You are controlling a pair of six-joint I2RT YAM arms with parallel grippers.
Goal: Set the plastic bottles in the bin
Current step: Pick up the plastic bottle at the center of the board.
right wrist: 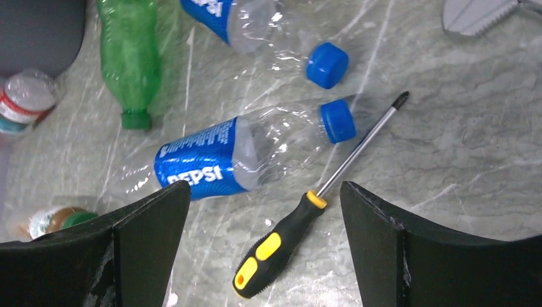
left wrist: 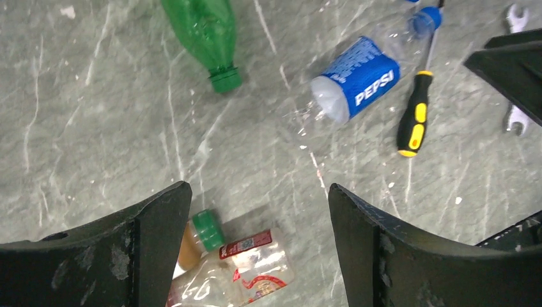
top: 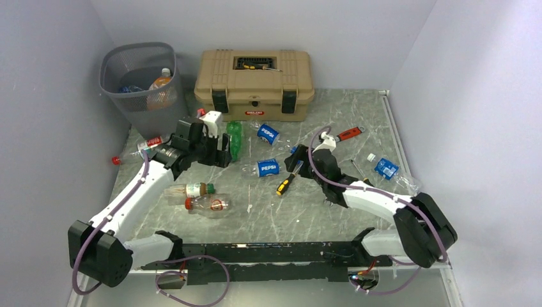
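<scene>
The robot's right gripper should turn and move down and across onto the nearer Pepsi bottle's label (top: 268, 167) (right wrist: 203, 158), because the label is below the gripper and to its left in the top view.
The grey mesh bin (top: 137, 77) stands at the back left with an orange bottle (top: 160, 86) inside. Plastic bottles lie on the table: a green one (top: 235, 137), two Pepsi ones (top: 268, 133) (top: 267, 167), a green-capped one (top: 192, 190), a clear red-labelled one (top: 211, 204), and one at the right (top: 387, 167). My left gripper (left wrist: 259, 192) is open and empty above bare table beside the green bottle. My right gripper (right wrist: 265, 188) is open and empty above a Pepsi bottle (right wrist: 211, 157) and a screwdriver (right wrist: 287, 236).
A tan toolbox (top: 255, 83) stands at the back centre. A black-yellow screwdriver (top: 286, 182) and a red-handled wrench (top: 348, 134) lie among the bottles. Another bottle (top: 144, 146) lies near the left wall below the bin. Walls close the left and right sides.
</scene>
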